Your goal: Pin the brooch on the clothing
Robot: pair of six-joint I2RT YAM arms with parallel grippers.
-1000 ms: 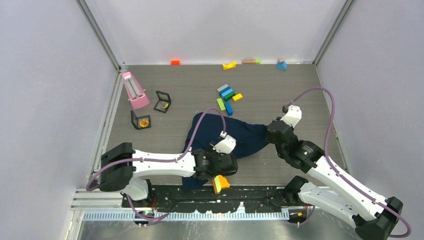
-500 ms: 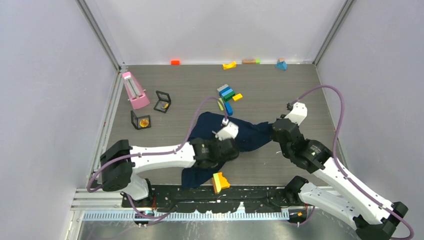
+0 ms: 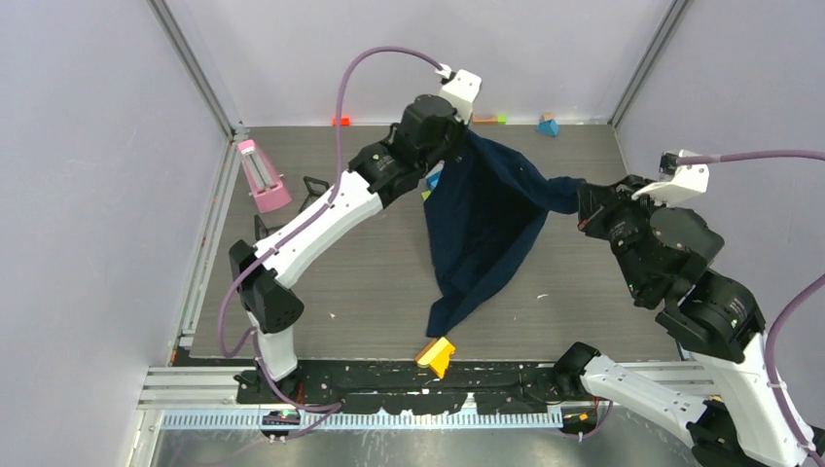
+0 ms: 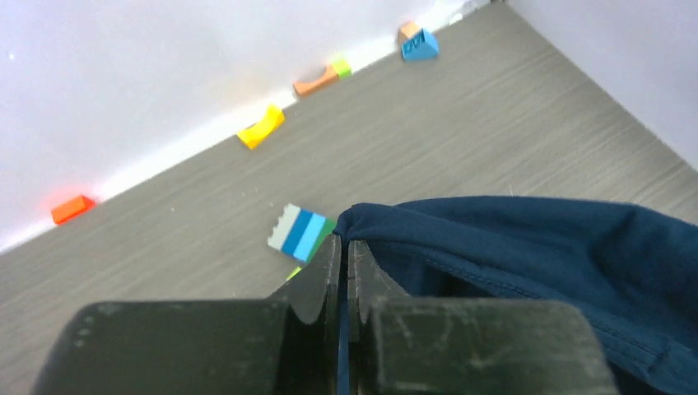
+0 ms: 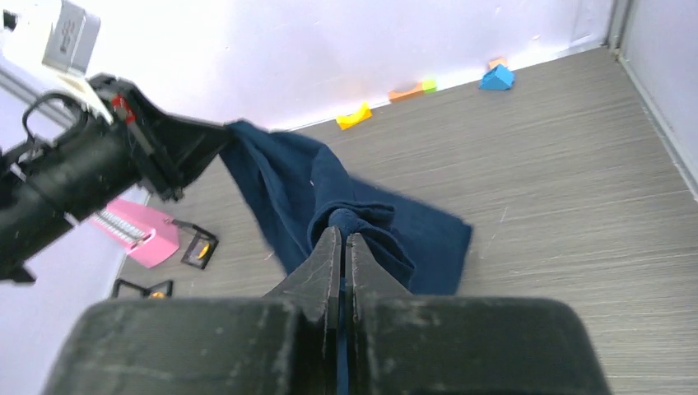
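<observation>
My right gripper will next move down and back to the tabletop by the yellow-orange wedge block and let go of the fabric, because the shirt is hanging in the air.
The dark navy T-shirt (image 3: 486, 224) hangs in the air, stretched between both grippers, and its lower tip reaches down near the table front. My left gripper (image 3: 465, 136) is shut on one top edge of it, raised high at the back; the left wrist view shows fabric (image 4: 535, 247) pinched between the jaws (image 4: 344, 243). My right gripper (image 3: 582, 199) is shut on a bunched part of the shirt (image 5: 288, 189) at its tips (image 5: 342, 234). A small orange-gold brooch (image 5: 202, 250) sits in a black frame box at the left. No white label shows.
A pink wedge-shaped object (image 3: 261, 175) stands at the back left beside the black frame boxes (image 3: 313, 185). A yellow-orange wedge block (image 3: 436, 355) lies at the near edge. Loose coloured blocks (image 4: 303, 234) lie under the shirt and more (image 3: 548, 125) along the back wall.
Both arms have lifted the shirt off the table. The left gripper rose and swung to the back, the right rose nearly straight up, and the shirt went from crumpled to hanging.
</observation>
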